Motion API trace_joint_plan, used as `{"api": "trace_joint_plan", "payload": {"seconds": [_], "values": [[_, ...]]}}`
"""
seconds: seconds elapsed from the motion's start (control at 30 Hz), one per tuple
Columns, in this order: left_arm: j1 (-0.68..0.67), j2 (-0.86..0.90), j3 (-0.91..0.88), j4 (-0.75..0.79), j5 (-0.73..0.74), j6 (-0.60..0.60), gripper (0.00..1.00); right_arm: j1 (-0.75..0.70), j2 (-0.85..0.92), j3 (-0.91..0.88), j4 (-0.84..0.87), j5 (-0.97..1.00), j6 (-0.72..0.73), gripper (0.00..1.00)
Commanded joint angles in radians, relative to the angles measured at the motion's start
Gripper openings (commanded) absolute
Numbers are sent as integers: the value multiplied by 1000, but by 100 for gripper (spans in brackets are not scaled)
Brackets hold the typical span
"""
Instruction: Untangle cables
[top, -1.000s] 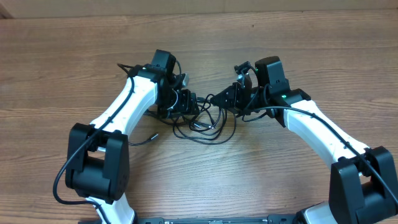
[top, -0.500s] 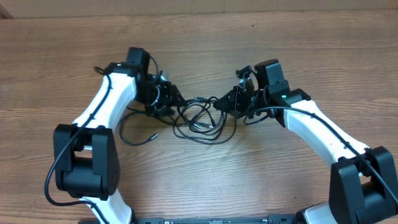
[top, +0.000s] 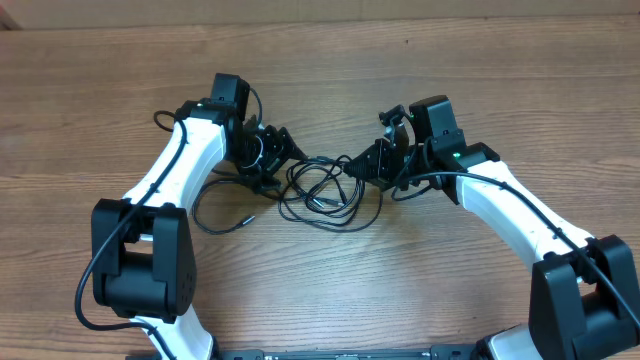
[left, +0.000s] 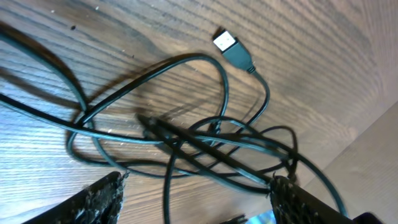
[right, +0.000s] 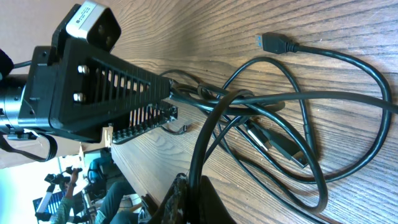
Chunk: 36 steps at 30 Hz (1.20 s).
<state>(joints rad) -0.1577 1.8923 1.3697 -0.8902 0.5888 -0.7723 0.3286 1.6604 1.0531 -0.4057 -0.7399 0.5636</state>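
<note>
The cable in the robot's right gripper runs into the crossing loops, so the right gripper will next rise high above the tangle (top: 328, 194) (right: 260, 127), pull the cable up and let it go.
The cables (top: 325, 190) are thin black cords lying in loose crossing loops on the wooden table between my two grippers. My left gripper (top: 285, 155) sits at the left edge of the tangle. In the left wrist view it (left: 198, 182) stands open, and one strand runs loose between its fingers (left: 102, 199). A USB plug (left: 227, 43) lies beyond it. My right gripper (top: 352, 165) is at the tangle's right side. In the right wrist view it (right: 189, 196) is shut on a cable (right: 208, 134) that rises from its tips. Several plugs (right: 273, 42) (right: 277, 144) lie there.
One cable strand trails left in a wide loop (top: 200, 205) and ends in a small plug (top: 247, 214) near the left arm. Thicker black wires run along both white arms (top: 520, 210). The table's far edge (top: 320, 18) meets a paler surface.
The left arm swung left away from the tangle, then eased slightly back right. Its jaws have spread wider. The loops were drawn out leftward. The right gripper has stayed put.
</note>
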Motion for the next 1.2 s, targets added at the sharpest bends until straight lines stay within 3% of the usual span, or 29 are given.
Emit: {"api": "trace_joint_plan", "payload": {"seconds": [0.0, 0.57, 0.87, 0.97, 1.17], "values": [[-3, -27, 17, 12, -25, -64, 75, 0, -24, 14, -2, 6, -16, 4], [-67, -2, -7, 84, -59, -156, 70, 18, -24, 14, 4, 7, -23, 4], [-122, -1, -9, 76, -168, -156, 64, 18, -24, 14, 7, 7, -23, 4], [-138, -1, -9, 76, -211, -154, 51, 18, -24, 14, 6, 15, -23, 4], [-146, -1, -9, 76, -296, -119, 14, 18, -24, 14, -16, 18, -23, 4]]}}
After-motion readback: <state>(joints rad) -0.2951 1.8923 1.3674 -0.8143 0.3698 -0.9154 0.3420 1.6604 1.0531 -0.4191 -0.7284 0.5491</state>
